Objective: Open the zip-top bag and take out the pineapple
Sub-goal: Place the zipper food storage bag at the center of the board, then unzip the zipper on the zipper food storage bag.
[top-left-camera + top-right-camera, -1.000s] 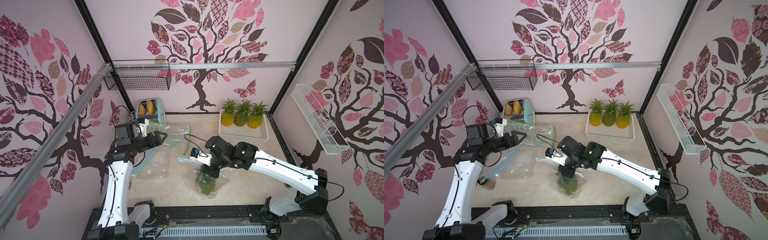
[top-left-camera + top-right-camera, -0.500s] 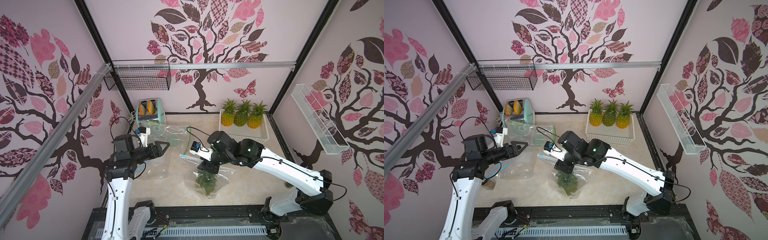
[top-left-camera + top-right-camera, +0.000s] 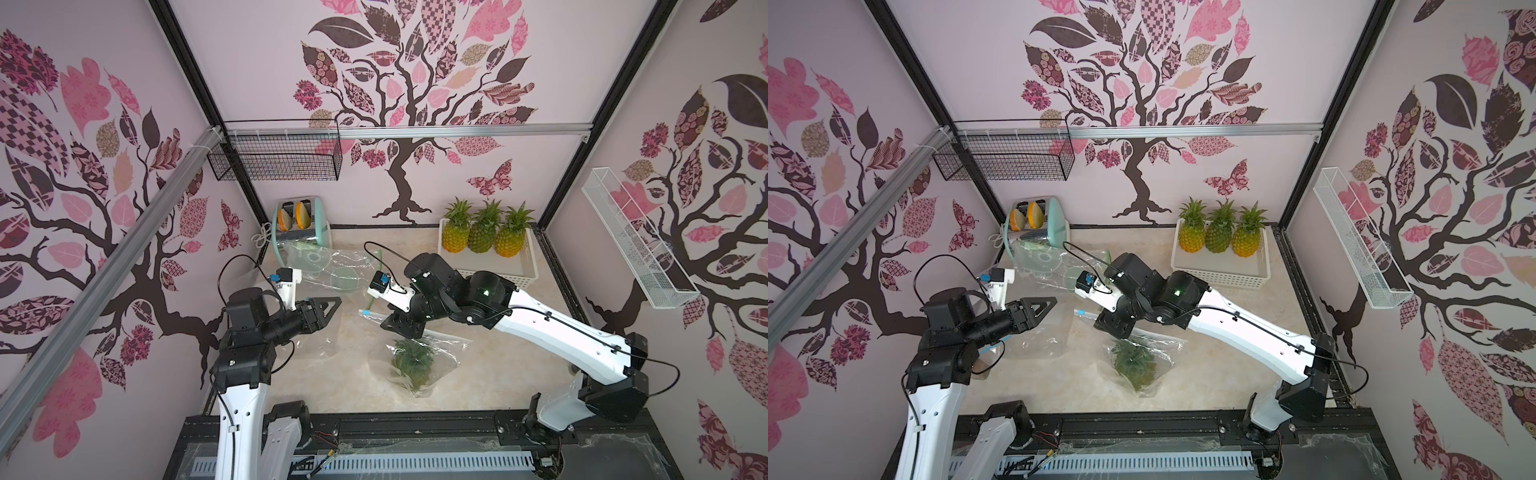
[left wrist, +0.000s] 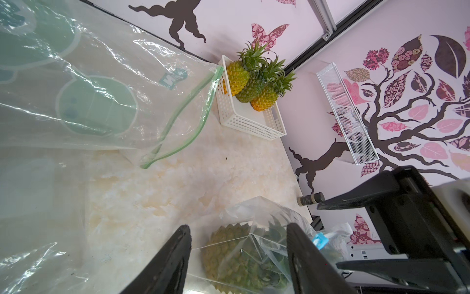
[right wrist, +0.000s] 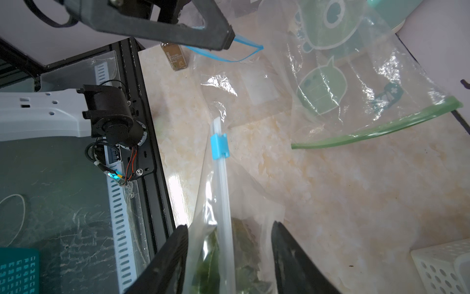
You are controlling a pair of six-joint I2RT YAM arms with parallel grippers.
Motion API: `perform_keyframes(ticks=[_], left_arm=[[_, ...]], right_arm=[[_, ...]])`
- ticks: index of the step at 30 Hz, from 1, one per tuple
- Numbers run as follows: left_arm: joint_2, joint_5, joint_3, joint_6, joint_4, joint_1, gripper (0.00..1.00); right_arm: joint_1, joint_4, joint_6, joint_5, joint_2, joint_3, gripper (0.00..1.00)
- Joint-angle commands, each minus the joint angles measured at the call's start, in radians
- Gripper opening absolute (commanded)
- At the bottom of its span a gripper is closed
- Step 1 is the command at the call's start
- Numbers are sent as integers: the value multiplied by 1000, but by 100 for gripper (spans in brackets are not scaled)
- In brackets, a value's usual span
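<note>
The spot on the bag's zip beside the blue slider point(image 3: 375, 317) point(image 5: 219, 147) is beyond my right gripper's fingers, so my right gripper will next move along the zip toward my left gripper and close there.
The clear zip-top bag point(image 3: 444, 343) lies mid-table with the green pineapple point(image 3: 413, 363) inside it. Its blue slider point(image 5: 219, 147) sits near one end of the zip strip. My right gripper point(image 5: 229, 241) is open and straddles the bag's raised top edge, so the strip runs between the jaws without being pinched. In both top views it hangs just above the bag's mouth point(image 3: 1111, 326). My left gripper point(image 3: 336, 301) hovers open in the air left of the slider, holding nothing. In its wrist view the bagged pineapple point(image 4: 236, 252) shows beyond the fingers point(image 4: 183, 236).
A white basket point(image 3: 519, 274) with three pineapples stands at the back right. A toaster point(image 3: 303, 224) is at the back left. An empty green-zip bag point(image 3: 332, 266) and an empty blue-zip bag point(image 3: 1038, 336) lie on the left. A spice bottle point(image 5: 175, 57) stands near the front left.
My right gripper has opened and lifted slightly off the bag. My left gripper has swung forward and right toward the slider, its jaws narrowing a little.
</note>
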Motion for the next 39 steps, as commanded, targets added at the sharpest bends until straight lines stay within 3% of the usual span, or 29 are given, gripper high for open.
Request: perform_keyframes(ticks=[1,16,19,22,39], left_arm=[[-15,6,9,45,-20,4,62],[-44,40,-70,-25,54,4,60],[-46,46,-84,-36,70,4,60],[-50,49,-88,-40,71,4,59],[-50,68,-116,-65,111,4,59]], right_arm=[[5,51,24,-10,9,43,55],[5,49,37,-55,98,116,53],[5,48,38,-61,110,129,48],[5,49,44,-57,117,139,37],[5,29,41,-72,118,160,20]])
